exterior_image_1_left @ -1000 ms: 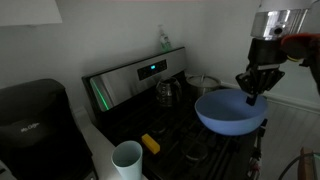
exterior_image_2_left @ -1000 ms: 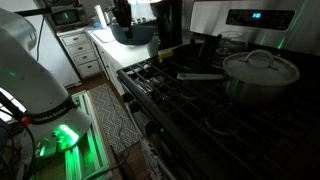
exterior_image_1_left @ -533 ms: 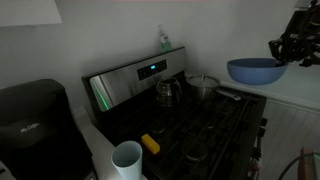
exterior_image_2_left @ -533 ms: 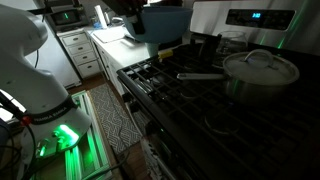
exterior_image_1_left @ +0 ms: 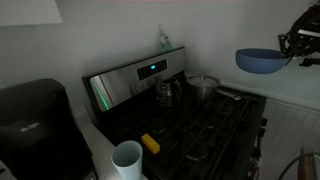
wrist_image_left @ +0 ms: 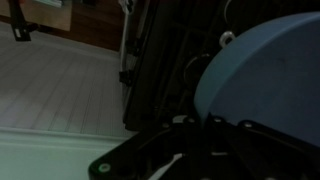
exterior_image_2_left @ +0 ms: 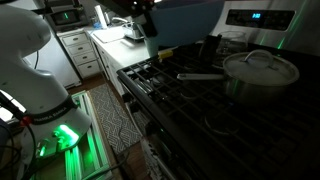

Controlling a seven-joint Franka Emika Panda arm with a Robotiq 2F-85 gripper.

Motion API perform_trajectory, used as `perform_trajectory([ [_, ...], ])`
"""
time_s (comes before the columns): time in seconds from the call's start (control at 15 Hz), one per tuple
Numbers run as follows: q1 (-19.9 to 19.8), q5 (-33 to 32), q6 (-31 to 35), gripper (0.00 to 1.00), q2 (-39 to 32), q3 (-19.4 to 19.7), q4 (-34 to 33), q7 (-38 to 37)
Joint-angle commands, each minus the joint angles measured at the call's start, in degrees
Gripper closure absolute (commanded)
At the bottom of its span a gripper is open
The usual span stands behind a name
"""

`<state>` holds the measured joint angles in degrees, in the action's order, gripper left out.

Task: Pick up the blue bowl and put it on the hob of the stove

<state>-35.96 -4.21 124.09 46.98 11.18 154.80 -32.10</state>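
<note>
The bowl's rim goes down toward the hob's open end (exterior_image_1_left: pixel 243 101) beside the silver steel pot next, and my gripper releases it there, as that spot lies below my gripper.
The blue bowl (exterior_image_1_left: pixel 262 60) hangs high in the air past the stove's edge, level and upright. My gripper (exterior_image_1_left: pixel 291 45) is shut on its rim. In an exterior view the bowl (exterior_image_2_left: pixel 186 17) is at the top, with the gripper (exterior_image_2_left: pixel 148 22) on its near side. In the wrist view the bowl (wrist_image_left: pixel 265 70) fills the right side, and my gripper's fingers (wrist_image_left: pixel 200 126) clamp its edge. The hob of the stove (exterior_image_1_left: pixel 200 125) is black with dark grates and lies below and to the side of the bowl. It also shows in an exterior view (exterior_image_2_left: pixel 190 95).
A silver steel pot (exterior_image_2_left: pixel 260 70) and a glass carafe (exterior_image_2_left: pixel 200 75) stand on the hob. A pale blue cup (exterior_image_1_left: pixel 127 158) and a yellow object (exterior_image_1_left: pixel 150 143) sit near the front. A black coffee maker (exterior_image_1_left: pixel 35 125) stands beside the stove, with a bottle (exterior_image_1_left: pixel 164 40) on the stove's back panel.
My gripper has lifted the blue bowl from low over the hob's front, up and away to the side. It is still held.
</note>
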Motion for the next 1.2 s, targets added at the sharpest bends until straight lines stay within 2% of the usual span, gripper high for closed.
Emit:
perform_trajectory([
  [0.0, -4.7, -0.2, 14.7, 0.99, -6.4, -0.9, 2.0, -5.2],
  [0.13, -8.5, -0.5, 24.0, 0.99, -9.5, -1.0, 4.8, -7.0],
  [0.2, -10.4, -0.3, 26.8, 0.99, -13.3, -1.1, 3.0, -7.6],
  [0.4, -19.1, -1.4, 36.2, 0.99, -19.0, -2.8, 4.0, -9.4],
  [0.47, -22.5, -2.1, 38.3, 0.99, -20.8, -4.6, 4.0, -11.0],
  [0.6, -30.8, -5.2, 38.7, 0.99, -23.0, -11.3, 4.0, -16.9],
  [0.73, -37.3, -9.5, 33.9, 0.99, -23.1, -18.0, 4.0, -24.4],
  [0.87, -36.3, -9.3, 27.9, 0.99, -23.6, -19.4, 3.4, -26.7],
  [1.13, -28.1, -3.8, 20.9, 0.99, -26.1, -15.8, 0.8, -25.4],
])
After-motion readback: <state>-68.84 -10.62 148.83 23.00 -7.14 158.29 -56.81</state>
